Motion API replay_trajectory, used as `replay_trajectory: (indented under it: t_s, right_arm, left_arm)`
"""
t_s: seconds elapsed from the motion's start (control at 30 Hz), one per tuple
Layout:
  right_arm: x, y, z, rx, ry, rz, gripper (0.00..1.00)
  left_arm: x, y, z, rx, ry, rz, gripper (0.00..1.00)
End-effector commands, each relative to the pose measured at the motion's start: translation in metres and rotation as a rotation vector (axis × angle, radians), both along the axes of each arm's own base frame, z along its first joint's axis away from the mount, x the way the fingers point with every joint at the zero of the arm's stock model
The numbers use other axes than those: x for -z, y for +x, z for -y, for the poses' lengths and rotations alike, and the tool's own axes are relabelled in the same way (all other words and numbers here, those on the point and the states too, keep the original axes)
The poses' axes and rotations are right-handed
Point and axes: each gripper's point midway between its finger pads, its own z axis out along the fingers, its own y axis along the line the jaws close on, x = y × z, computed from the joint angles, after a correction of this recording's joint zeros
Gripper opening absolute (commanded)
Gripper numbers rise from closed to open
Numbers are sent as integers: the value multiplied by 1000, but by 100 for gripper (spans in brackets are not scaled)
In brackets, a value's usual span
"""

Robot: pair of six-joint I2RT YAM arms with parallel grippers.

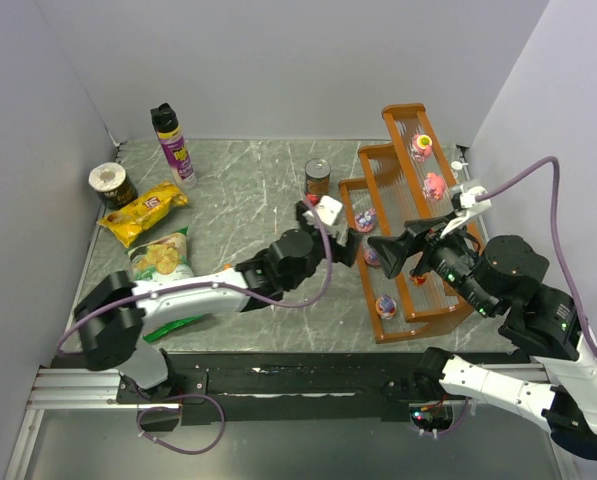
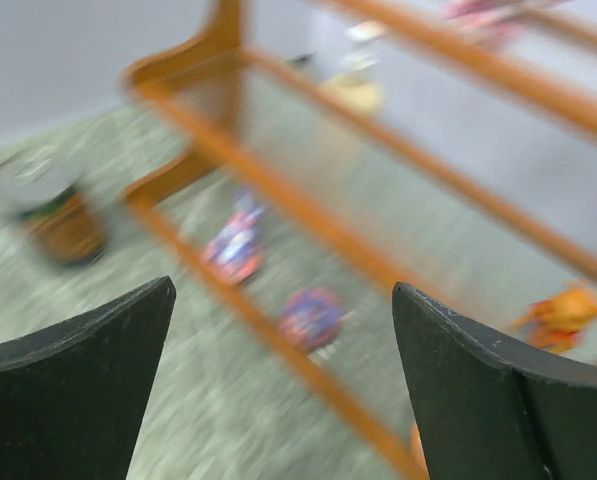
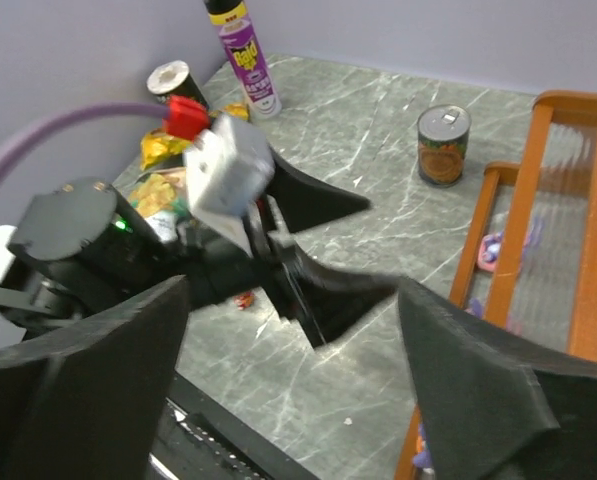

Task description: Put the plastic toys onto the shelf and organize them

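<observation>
My left gripper needs to draw back, tip its fingers down and lower around the red-orange toy (image 3: 243,298), since the toy lies off the shelf, below and back from it.
The orange-brown shelf (image 1: 448,300) stands at the right. Tiny toys sit on it: pink ones (image 1: 434,185) on the upper tiers, purple ones (image 1: 364,220) and an orange one (image 1: 418,280) lower down. My left gripper (image 1: 342,238) is open and empty at the shelf's left edge. Its blurred wrist view (image 2: 283,290) shows two purple toys (image 2: 311,316) beyond the lowest rail (image 2: 278,340). My right gripper (image 1: 383,256) is open and empty over the lower tiers, facing the left gripper (image 3: 363,245). A small red-orange toy (image 3: 243,298) lies on the table under the left arm.
A brown can (image 1: 318,180) stands just left of the shelf. A spray can (image 1: 173,145), a dark tin (image 1: 111,185), a yellow snack bag (image 1: 143,212) and a green snack bag (image 1: 161,258) sit at the left. Walls close in the back and both sides.
</observation>
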Motion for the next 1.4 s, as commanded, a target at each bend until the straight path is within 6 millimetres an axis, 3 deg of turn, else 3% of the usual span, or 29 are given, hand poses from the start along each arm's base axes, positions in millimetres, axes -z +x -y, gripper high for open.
replay_trajectory:
  t_s: [0.0, 0.17, 0.23, 0.3, 0.33, 0.47, 0.53, 0.63, 0.77, 0.9, 1.0, 1.03, 1.27, 1.37]
  right_arm:
    - [2, -1, -7, -28, 25, 15, 100]
    - [10, 2, -22, -71, 8, 14, 100]
    - [13, 3, -28, -89, 6, 8, 100]
    - [13, 2, -34, -113, 14, 8, 100]
    - [16, 3, -36, -116, 13, 3, 100]
    - [25, 4, -42, -131, 14, -6, 100]
    - [31, 4, -45, -139, 10, -17, 100]
    - [39, 5, -46, -135, -3, -32, 100]
    - [44, 5, -44, -122, -11, -44, 100]
    - [44, 7, -38, -97, -13, -47, 100]
    - [45, 6, -35, -87, -6, -47, 100]
    - [45, 5, -34, -87, -5, -46, 100]
    - [46, 3, -28, -74, -4, -56, 100]
    - [46, 2, -23, -61, -7, -56, 100]
  left_arm:
    - [13, 8, -69, -230, 43, -95, 96]
    - [26, -9, -135, -364, -18, -201, 96]
    - [40, -17, -161, -442, -50, -264, 96]
    - [50, -21, -176, -502, -114, -326, 96]
    - [67, -27, -194, -548, -75, -352, 96]
    - [103, -42, -232, -679, -110, -452, 97]
    - [120, -49, -241, -692, -130, -489, 97]
    - [136, -57, -238, -631, -148, -509, 98]
    - [138, -59, -224, -540, -175, -493, 96]
    - [151, -60, -216, -507, -93, -484, 96]
    - [159, -56, -206, -525, -57, -493, 98]
    - [172, -55, -211, -570, -2, -492, 98]
    - [198, -50, -222, -732, 66, -479, 99]
    - [205, -48, -213, -707, 62, -481, 92]
